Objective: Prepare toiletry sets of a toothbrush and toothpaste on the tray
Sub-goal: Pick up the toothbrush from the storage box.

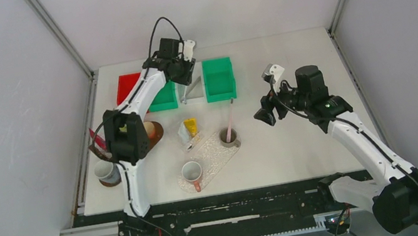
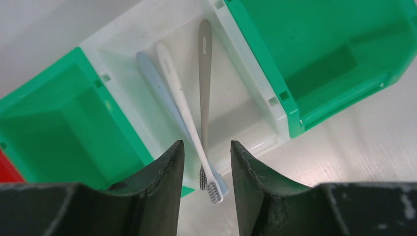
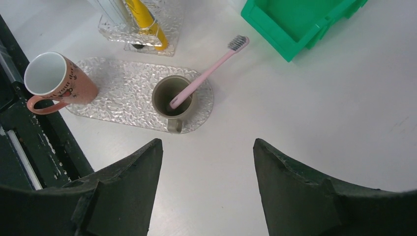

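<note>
My open left gripper moves down onto the white toothbrush's neck [image 1: 183, 93] [image 2: 202, 155] next and closes there, since this brush lies atop the grey and pale blue ones.
A clear textured tray [image 1: 217, 154] holds a grey cup [image 1: 229, 138] with a pink toothbrush [image 1: 230, 121] leaning in it, and a pink mug [image 1: 192, 172]. All also show in the right wrist view: tray [image 3: 118, 93], cup [image 3: 172, 101], toothbrush [image 3: 209, 73], mug [image 3: 54, 78]. A yellow tube [image 1: 192, 125] stands in a clear holder behind the tray. My left gripper [image 1: 188, 75] is open above a white bin [image 2: 236, 105] holding a white toothbrush [image 2: 179, 96], a grey one [image 2: 204, 73] and a pale blue one [image 2: 152, 78]; their heads lie between my fingers, untouched. My right gripper [image 1: 264, 115] is open and empty.
Green bins [image 1: 218, 78] [image 1: 164, 98] flank the white bin, and a red bin [image 1: 125, 87] stands at the far left. A brown plate [image 1: 152, 130] and a mug on a coaster [image 1: 104, 170] sit at the left edge. A green bin corner [image 3: 295, 19] shows beyond the right gripper.
</note>
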Tool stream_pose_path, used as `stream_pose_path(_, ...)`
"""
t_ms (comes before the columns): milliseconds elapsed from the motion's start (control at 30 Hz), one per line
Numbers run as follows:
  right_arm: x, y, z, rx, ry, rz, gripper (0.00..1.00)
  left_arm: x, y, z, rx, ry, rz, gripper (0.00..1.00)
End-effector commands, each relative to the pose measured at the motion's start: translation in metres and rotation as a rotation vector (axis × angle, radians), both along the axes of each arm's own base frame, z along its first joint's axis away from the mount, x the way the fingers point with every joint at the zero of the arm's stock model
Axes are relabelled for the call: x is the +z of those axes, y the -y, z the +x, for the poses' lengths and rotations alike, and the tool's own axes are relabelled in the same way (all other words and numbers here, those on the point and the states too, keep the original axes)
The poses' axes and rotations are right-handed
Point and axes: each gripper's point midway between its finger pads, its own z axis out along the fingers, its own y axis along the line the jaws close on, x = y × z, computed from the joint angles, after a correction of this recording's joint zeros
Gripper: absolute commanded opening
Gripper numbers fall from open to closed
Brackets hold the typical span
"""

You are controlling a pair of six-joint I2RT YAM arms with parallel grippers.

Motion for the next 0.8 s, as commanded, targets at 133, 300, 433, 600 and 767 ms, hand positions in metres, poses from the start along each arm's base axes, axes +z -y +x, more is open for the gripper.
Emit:
stream_pose_path(133, 0.015, 0.0, 0.007, -0.02, 0.075, -0.013, 0.76, -0.02, -0.001, 0.017, 0.008, -0.059, 0.004, 0.46)
stream_pose_path(300, 0.014, -0.001, 0.007, -0.02, 0.081, -0.023, 0.77, -0.035, -0.01, 0.016, 0.038, -0.094, 0.052, 0.46)
stream_pose_path(433, 0.014, -0.002, 0.007, -0.019, 0.084, -0.028, 0.76, -0.045, -0.017, 0.012, 0.052, -0.123, 0.094, 0.44)
stream_pose_path(600, 0.014, -0.002, 0.007, -0.016, 0.085, -0.028, 0.77, -0.055, -0.024, 0.007, 0.056, -0.157, 0.131, 0.37)
stream_pose_path(767, 0.014, -0.002, 0.006, -0.015, 0.087, -0.028, 0.76, -0.062, -0.025, 0.004, 0.054, -0.18, 0.146, 0.33)
